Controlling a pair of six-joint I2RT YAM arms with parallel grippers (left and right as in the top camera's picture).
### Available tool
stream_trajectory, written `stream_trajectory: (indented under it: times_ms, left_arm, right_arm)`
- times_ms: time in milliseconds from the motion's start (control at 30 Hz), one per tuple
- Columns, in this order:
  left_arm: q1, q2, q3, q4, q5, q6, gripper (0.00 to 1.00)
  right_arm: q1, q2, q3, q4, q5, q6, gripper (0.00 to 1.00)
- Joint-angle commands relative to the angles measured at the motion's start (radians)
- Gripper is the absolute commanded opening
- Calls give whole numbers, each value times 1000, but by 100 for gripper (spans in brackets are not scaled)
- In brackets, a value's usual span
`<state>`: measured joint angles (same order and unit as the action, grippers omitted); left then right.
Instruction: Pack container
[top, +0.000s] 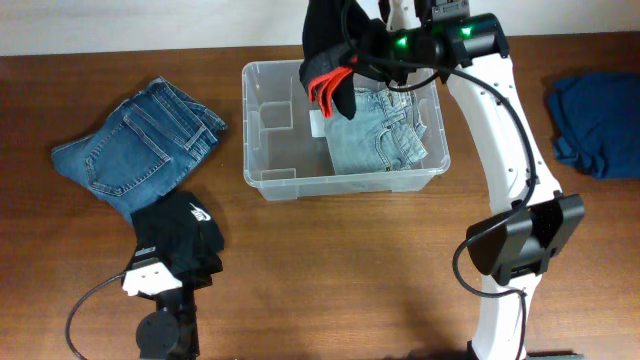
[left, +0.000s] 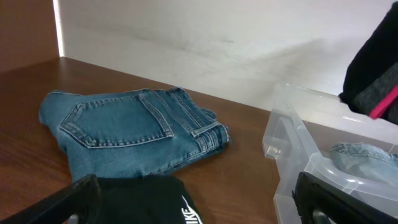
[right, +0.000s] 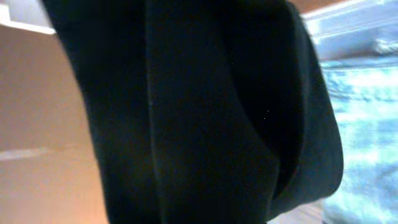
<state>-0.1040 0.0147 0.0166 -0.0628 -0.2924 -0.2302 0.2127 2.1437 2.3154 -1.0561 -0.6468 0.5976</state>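
Observation:
The robot next needs to move its right gripper down and back toward the robot's base over the light-blue jeans (top: 385, 135) (right: 364, 124) and let go of the black garment there.
The clear container (top: 345, 182) stands at the table's middle back, with folded light-blue jeans (top: 385, 135) in its right half. My right gripper (top: 362, 48) is shut on a black garment with red print (top: 330, 55) and holds it above the container's back edge. That garment fills the right wrist view (right: 186, 112) and hides the fingers. My left gripper (left: 199, 208) is open, low over a black Nike garment (left: 143, 199) lying at the front left (top: 180, 225). The left wrist view also shows the container (left: 292, 143).
Folded dark-blue jeans (top: 135, 150) lie on the table left of the container, also in the left wrist view (left: 137, 134). A dark-blue garment (top: 600, 120) lies at the far right edge. My right arm's base stands at the front right.

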Motion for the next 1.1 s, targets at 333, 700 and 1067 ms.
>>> stream_trajectory:
  times_ms: [333, 700, 1067]
  left_arm:
    - [5, -8, -6, 2, 0, 12, 99]
    - [5, -9, -6, 2, 0, 12, 99]
    - [5, -8, -6, 2, 0, 12, 99]
  right_arm:
    - [18, -43, -64, 2, 79, 104, 4]
    - [48, -43, -81, 0, 40, 122, 4]
    - [77, -43, -81, -16, -1, 103, 4]
